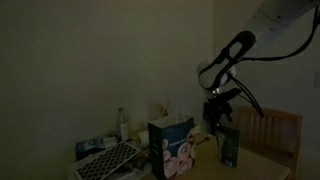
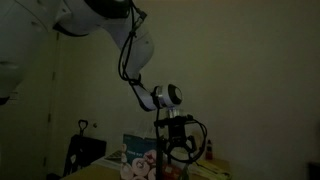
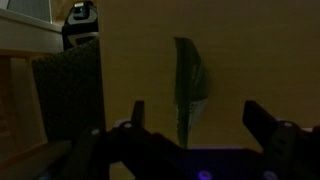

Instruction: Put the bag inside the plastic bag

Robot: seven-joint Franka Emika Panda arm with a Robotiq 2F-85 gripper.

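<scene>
I will lower my gripper a little onto its top edge and close, because the small dark green bag stands edge-on between my open fingers.
The room is dim. The small dark green bag stands upright on the wooden table, to the right of the larger plastic bag with round white and pinkish shapes, which also shows in an exterior view. My gripper hangs just above the green bag. In the wrist view the green bag is seen from above, edge-on, and its near end lies between my two fingers. My gripper is open, with both fingers apart from the bag. It also shows in an exterior view.
A wooden chair stands behind the green bag, and its dark textured seat shows at the left of the wrist view. A bottle and a gridded tray lie left of the plastic bag. A wall lies behind.
</scene>
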